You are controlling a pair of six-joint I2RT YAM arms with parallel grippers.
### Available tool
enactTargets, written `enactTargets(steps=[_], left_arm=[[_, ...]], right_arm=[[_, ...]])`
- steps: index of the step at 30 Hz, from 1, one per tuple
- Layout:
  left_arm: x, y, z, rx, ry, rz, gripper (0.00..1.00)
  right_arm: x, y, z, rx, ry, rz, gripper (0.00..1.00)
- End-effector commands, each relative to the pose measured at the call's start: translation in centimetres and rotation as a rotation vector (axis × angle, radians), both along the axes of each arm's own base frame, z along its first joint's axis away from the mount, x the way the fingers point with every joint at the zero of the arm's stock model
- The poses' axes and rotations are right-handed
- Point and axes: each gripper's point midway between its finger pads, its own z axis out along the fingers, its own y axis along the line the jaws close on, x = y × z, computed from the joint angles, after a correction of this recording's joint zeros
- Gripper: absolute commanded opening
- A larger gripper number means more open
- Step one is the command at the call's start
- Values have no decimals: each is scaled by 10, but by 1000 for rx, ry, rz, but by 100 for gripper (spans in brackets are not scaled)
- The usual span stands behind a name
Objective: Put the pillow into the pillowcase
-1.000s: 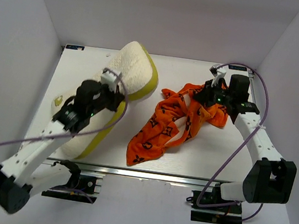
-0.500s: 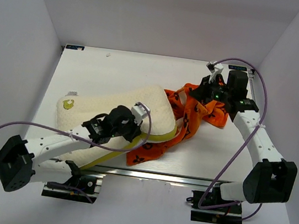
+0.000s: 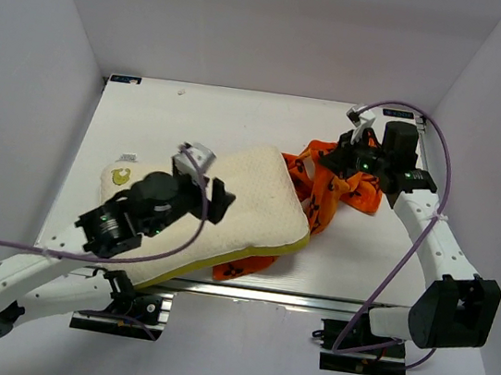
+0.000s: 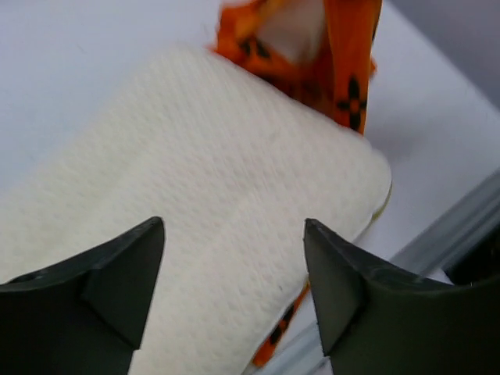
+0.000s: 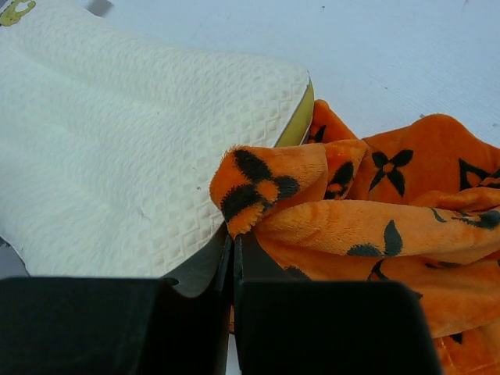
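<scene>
The pillowcase is already held by my right gripper beside the pillow, so my left gripper will next move outward and down onto the pillow's cover near its far edge (image 3: 237,163) (image 4: 139,109).
The cream-white pillow (image 3: 249,197) lies flat on the near left of the table, its yellow band along the front edge. Its right end overlaps the orange pillowcase (image 3: 348,187), and a strip of that cloth pokes out under the front corner (image 4: 285,332). My left gripper (image 3: 212,192) hovers over the pillow (image 4: 219,180), open (image 4: 234,226), with nothing between its fingers. My right gripper (image 3: 334,157) is shut (image 5: 233,234) on a fold of the pillowcase (image 5: 375,226), right beside the pillow's corner (image 5: 117,141).
A metal rail (image 3: 309,300) runs along the table's front edge, close under the pillow. White walls close in the left, right and back. A small label (image 3: 126,80) sits at the back left corner. Purple cables loop off both arms.
The pillow came down from the back left and now lies flat against the pillowcase. My left gripper opened, let go of the pillow and drew back. The right gripper kept its hold.
</scene>
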Motion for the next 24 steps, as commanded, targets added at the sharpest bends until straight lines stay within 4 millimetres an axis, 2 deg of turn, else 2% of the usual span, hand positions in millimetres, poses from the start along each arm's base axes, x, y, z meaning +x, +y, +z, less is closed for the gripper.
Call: enactTargets(steps=[1, 3, 4, 5, 6, 7, 9, 10, 12, 13, 14, 16, 17, 19, 20, 21, 24], left_arm=[[23, 38, 44, -29, -106, 234, 84], [35, 36, 43, -2, -117, 264, 90], [57, 35, 31, 46, -102, 286, 91], [70, 34, 23, 57, -69, 289, 91], [76, 19, 13, 30, 3, 199, 91], [111, 28, 0, 23, 69, 240, 91], [133, 20, -10, 6, 123, 185, 92], [152, 8, -13, -2, 145, 108, 95], [173, 1, -17, -1, 174, 63, 97], [188, -2, 0, -19, 163, 26, 98], [203, -7, -24, 7, 222, 11, 98], [217, -6, -37, 42, 263, -22, 98], [230, -14, -42, 45, 280, -59, 98], [232, -12, -59, 83, 337, -104, 98], [235, -15, -58, 90, 338, -129, 98], [234, -16, -77, 105, 390, -143, 98], [215, -12, -111, 189, 460, -243, 98]], right_arm=[[-5, -3, 7, -14, -44, 4, 0], [-8, -4, 3, -20, -39, 5, 0], [-9, -4, 3, -20, -40, 7, 0], [-11, -4, 0, -21, -33, 8, 0], [-12, -4, 0, -19, -34, 10, 0], [-12, -4, 0, -20, -35, 9, 0], [-13, -4, -1, -21, -36, 11, 0], [-15, -3, 0, -18, -39, 22, 0], [-15, -3, 0, -18, -44, 27, 0], [-15, -2, -1, -17, -42, 30, 0], [-15, -2, -1, -16, -40, 33, 0], [-14, -1, -1, -14, -43, 35, 0], [-14, -1, 0, -10, -43, 35, 0], [-14, 0, -1, -6, -47, 37, 0], [-13, 0, -1, -5, -47, 36, 0], [-13, 0, -1, -4, -48, 36, 0], [-13, -1, -3, -6, -49, 34, 0]])
